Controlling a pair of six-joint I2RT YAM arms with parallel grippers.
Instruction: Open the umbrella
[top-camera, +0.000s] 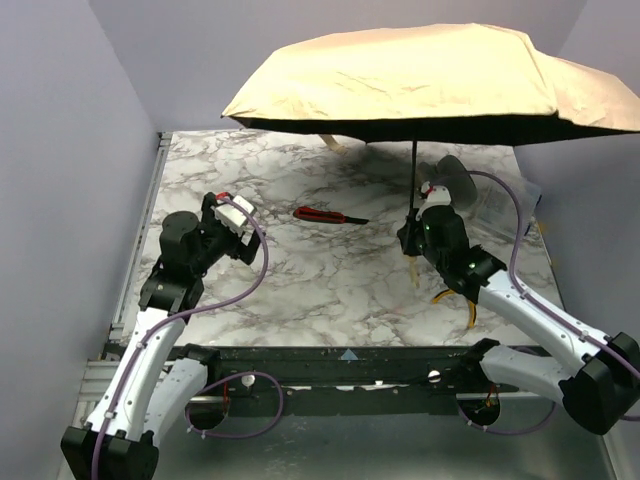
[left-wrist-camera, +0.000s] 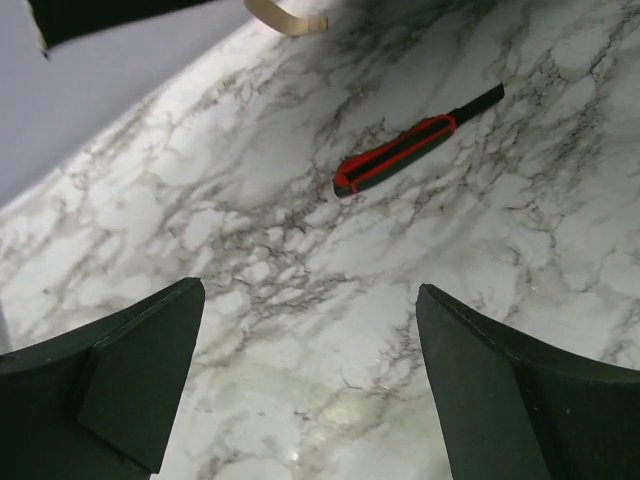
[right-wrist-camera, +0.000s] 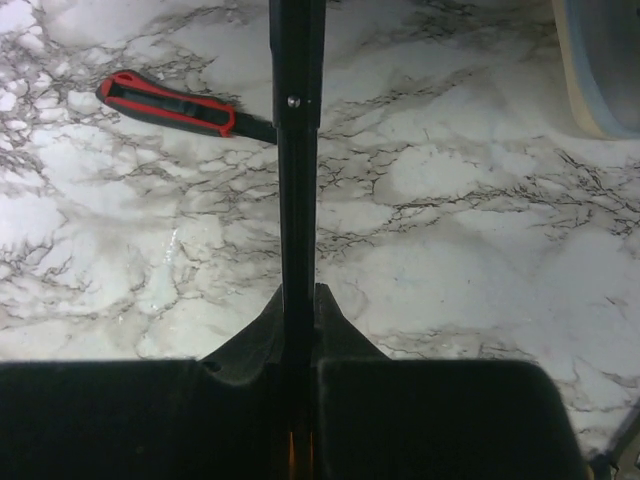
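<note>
My right gripper lowers the beige handle (top-camera: 414, 270) toward the bare tabletop below next and releases the umbrella's stem, since the canopy is already spread open.
The umbrella (top-camera: 420, 75) is spread open above the back of the table, tan on top with a black underside. Its thin black shaft (top-camera: 414, 175) runs down to my right gripper (top-camera: 411, 228), which is shut on it; the shaft (right-wrist-camera: 297, 180) shows clamped between the right fingers (right-wrist-camera: 335, 325) in the right wrist view. The small beige handle (top-camera: 414, 270) pokes out below the gripper. My left gripper (top-camera: 232, 215) is open and empty over the table's left side, well apart from the umbrella; its fingers (left-wrist-camera: 140, 360) stand wide in the left wrist view.
A red-handled cutter (top-camera: 325, 215) lies mid-table, also seen in the left wrist view (left-wrist-camera: 400, 155) and the right wrist view (right-wrist-camera: 170, 103). Yellow-handled pliers (top-camera: 462, 300) lie under the right arm. A clear container (top-camera: 495, 200) stands at the right. A beige strap (top-camera: 330, 142) hangs from the canopy's edge.
</note>
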